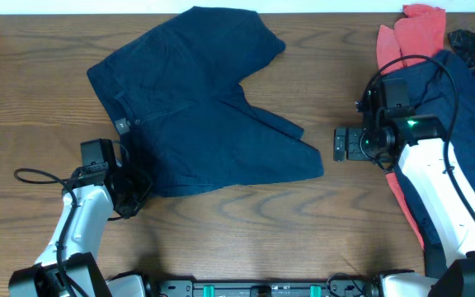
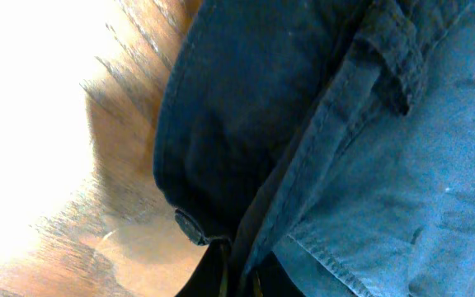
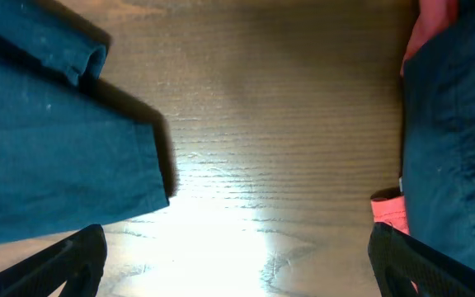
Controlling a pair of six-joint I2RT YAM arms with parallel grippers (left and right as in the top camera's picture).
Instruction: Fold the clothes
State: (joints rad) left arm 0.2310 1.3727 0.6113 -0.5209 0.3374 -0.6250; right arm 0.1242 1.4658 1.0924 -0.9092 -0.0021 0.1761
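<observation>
The near leg's hem lies below my right gripper and to its left in the overhead view, so the gripper should come across and down onto it next.
The dark navy shorts (image 1: 204, 107) lie spread on the wooden table, waistband to the left and both legs pointing right. My left gripper (image 1: 136, 194) is at the near-left waistband corner. In the left wrist view its fingers (image 2: 237, 279) are pinched together with the shorts' edge (image 2: 320, 124) between them. My right gripper (image 1: 340, 144) is open and empty just right of the near leg's hem, over bare wood. In the right wrist view its fingers (image 3: 237, 264) are wide apart, with the leg hem (image 3: 56, 157) at the left.
A pile of other clothes lies at the right edge: a coral-red garment (image 1: 411, 33) and a dark navy one (image 1: 472, 91), partly under my right arm. Both show in the right wrist view, the navy one (image 3: 460, 140) and the coral one (image 3: 388, 210). A black cable (image 1: 35, 175) trails left.
</observation>
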